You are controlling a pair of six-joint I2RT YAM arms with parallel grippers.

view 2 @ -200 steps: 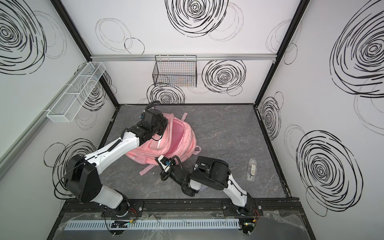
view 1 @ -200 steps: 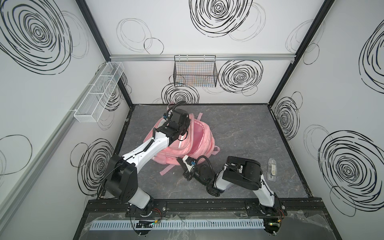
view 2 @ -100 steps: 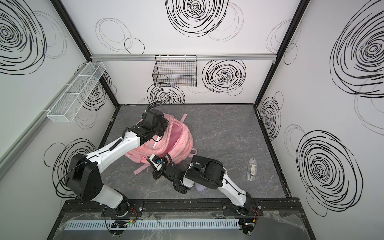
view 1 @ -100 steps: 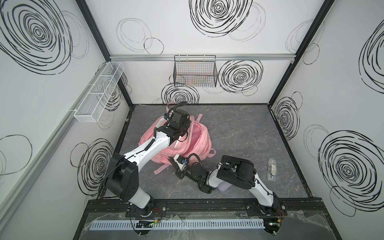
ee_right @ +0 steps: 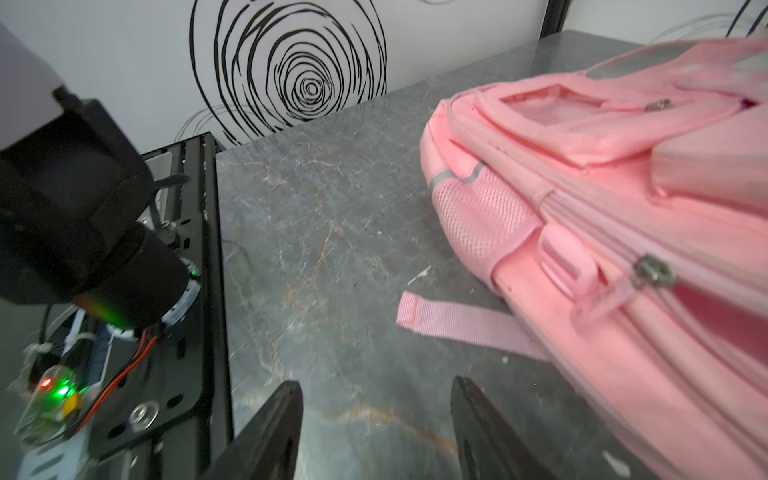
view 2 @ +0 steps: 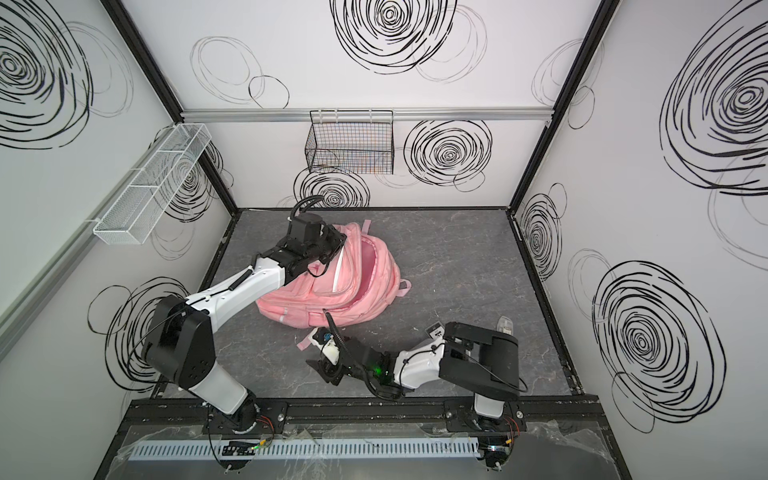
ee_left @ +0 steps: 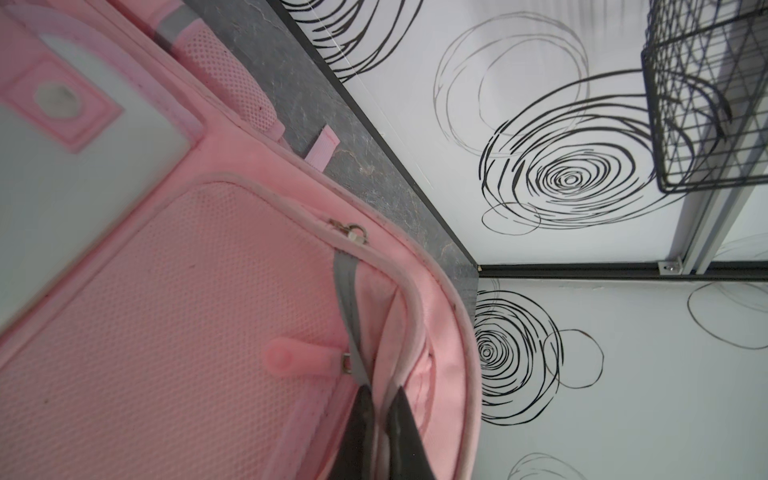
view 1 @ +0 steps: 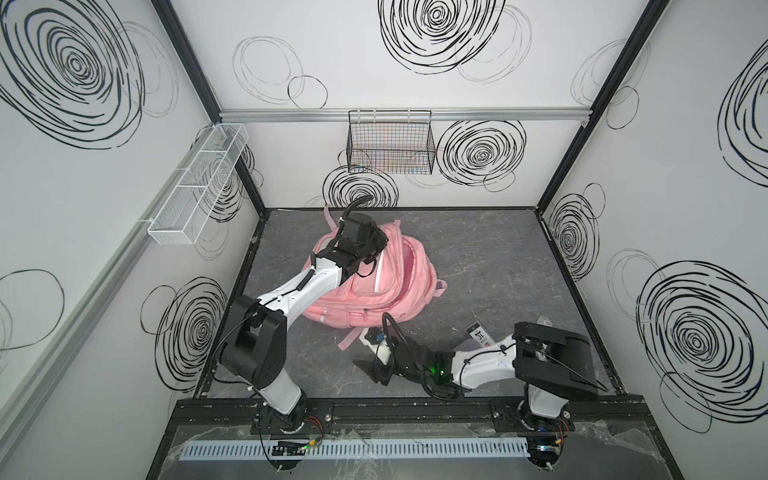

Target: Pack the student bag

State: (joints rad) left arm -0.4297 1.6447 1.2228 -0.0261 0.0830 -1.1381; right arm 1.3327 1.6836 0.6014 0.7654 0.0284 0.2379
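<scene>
I will next move my left gripper down, tilting it downward, to lay the pink edge of the bag's opening that it holds over the gaping main compartment (view 1: pixel 409 264) and let go of it, because the bag is standing open.
The student bag (view 1: pixel 386 297) (view 2: pixel 345 291) is a large pink backpack lying on the grey floor, its main compartment gaping open toward the right. My left gripper (view 1: pixel 371 266) (view 2: pixel 321 268) (ee_left: pixel 380 390) is shut on the pink edge of the bag's opening, beside the grey zipper tape. In the right wrist view the bag (ee_right: pixel 623 216) lies to one side with a loose strap (ee_right: pixel 457 324) on the floor. My right gripper (view 1: pixel 370 370) (view 2: pixel 326 368) (ee_right: pixel 376 384) hovers low over bare floor in front of the bag, open, with nothing between its fingers.
A greyish item with a black-and-white label (view 1: pixel 480 336) (view 2: pixel 435 332) lies beside my right arm, and a clear packet (view 1: pixel 544 322) (view 2: pixel 505 324) lies near the right wall. A black wire basket (view 1: pixel 390 145) hangs on the back wall and a white mesh shelf (view 1: pixel 199 183) on the left wall.
My right gripper has opened and drawn back from the bag's front edge toward the front rail. The left gripper stays shut on the bag's rim, which shifted slightly.
</scene>
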